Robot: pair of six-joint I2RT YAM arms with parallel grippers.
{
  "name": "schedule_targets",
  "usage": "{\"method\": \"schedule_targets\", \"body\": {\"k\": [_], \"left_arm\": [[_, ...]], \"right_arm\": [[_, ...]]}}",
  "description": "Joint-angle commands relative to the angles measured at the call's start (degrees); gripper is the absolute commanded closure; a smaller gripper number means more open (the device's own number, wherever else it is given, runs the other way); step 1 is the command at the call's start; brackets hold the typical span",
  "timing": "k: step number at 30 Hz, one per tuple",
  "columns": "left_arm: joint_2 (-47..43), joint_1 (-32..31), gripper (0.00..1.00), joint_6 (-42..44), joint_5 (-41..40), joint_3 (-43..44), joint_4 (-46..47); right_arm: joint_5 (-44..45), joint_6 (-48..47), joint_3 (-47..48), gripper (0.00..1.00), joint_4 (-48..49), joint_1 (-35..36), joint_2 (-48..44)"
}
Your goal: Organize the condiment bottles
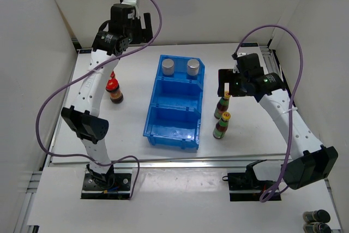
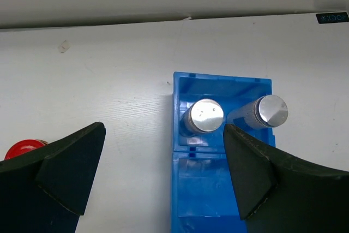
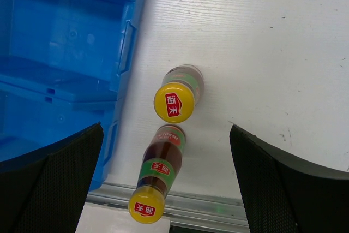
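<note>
The far yellow-capped bottle can be seen between the right gripper's open fingers, so the gripper will go down, shift slightly toward the bin (image 1: pixel 154 118) and close around the bottle's neck.
Two silver-capped bottles (image 1: pixel 168 66) (image 1: pixel 193 67) stand side by side in the far compartment of the blue bin (image 1: pixel 154 118). In the left wrist view their caps (image 2: pixel 206 115) (image 2: pixel 271 111) show below my left gripper (image 2: pixel 163 132), which hovers open and empty above the bin's far end (image 2: pixel 218 80). A squat red-capped bottle (image 1: pixel 114 90) stands left of the bin, its cap (image 2: pixel 24 148) just in view. Two slim yellow-capped bottles (image 1: pixel 223 105) (image 1: pixel 221 125) stand right of the bin. My right gripper (image 3: pixel 166 135) hangs open above them (image 3: pixel 174 101) (image 3: pixel 161 162).
The bin's middle and near compartments (image 3: pixel 65 36) hold nothing. A metal rail (image 1: pixel 163 162) runs along the table's near edge. Spare dark bottles (image 1: pixel 316 219) sit off the table at the bottom right. White walls enclose the table on three sides.
</note>
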Motion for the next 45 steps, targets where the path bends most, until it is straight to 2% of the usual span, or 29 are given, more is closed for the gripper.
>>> {"method": "schedule_targets", "body": {"k": [1, 7, 11, 16, 17, 20, 25, 30, 37, 38, 40, 45], "left_arm": [[-2.3, 0.0, 0.00, -0.5, 1.6, -1.1, 1.3], [-2.9, 0.0, 0.00, -0.5, 2.1, -2.2, 1.3], [-5.0, 0.0, 0.00, 0.8, 0.9, -6.3, 1.8], [-13.6, 2.4, 0.01, 2.1, -0.8, -20.6, 9.3], [-14.9, 2.9, 0.01, 2.1, -0.8, -25.7, 10.5], [-18.2, 4.3, 0.00, 3.4, -0.2, -32.5, 12.7], [-22.2, 7.4, 0.00, 4.3, -0.8, -39.9, 15.0], [-26.0, 7.4, 0.00, 3.1, 0.3, -47.7, 20.0], [-34.1, 7.4, 0.00, 2.6, -2.5, -59.6, 28.0], [-35.9, 7.4, 0.00, 2.6, -3.1, -62.0, 28.9], [-37.3, 7.4, 0.00, 2.6, -3.7, -64.3, 30.4], [-43.9, 7.4, 0.00, 3.1, -9.3, -73.2, 34.2]], "right_arm": [[-0.7, -0.1, 2.4, 0.00, 1.5, -0.2, -0.5], [-1.4, -0.6, 2.4, 0.00, 1.5, -0.2, -1.0], [-4.3, -1.2, 1.9, 0.00, 2.0, -0.2, -0.5], [-8.9, -1.7, 1.9, 0.00, 2.0, -0.2, 1.1], [-8.9, -1.7, 1.9, 0.00, 2.0, -0.2, 1.8], [-8.2, -1.7, 1.9, 0.00, 1.3, -0.2, 3.3], [-5.1, -0.7, 1.2, 0.00, 0.0, -0.2, 4.8], [-3.3, 0.4, 0.1, 0.00, 0.0, -0.2, 6.1], [-2.8, 1.4, -1.5, 0.00, 0.6, -0.2, 9.4], [-2.8, 1.4, -1.5, 0.04, 0.6, -0.2, 9.4], [-2.3, 2.0, -1.5, 0.04, 1.2, -0.2, 10.0], [-1.2, 3.3, -1.0, 0.19, 0.6, 0.3, 12.0]]}}
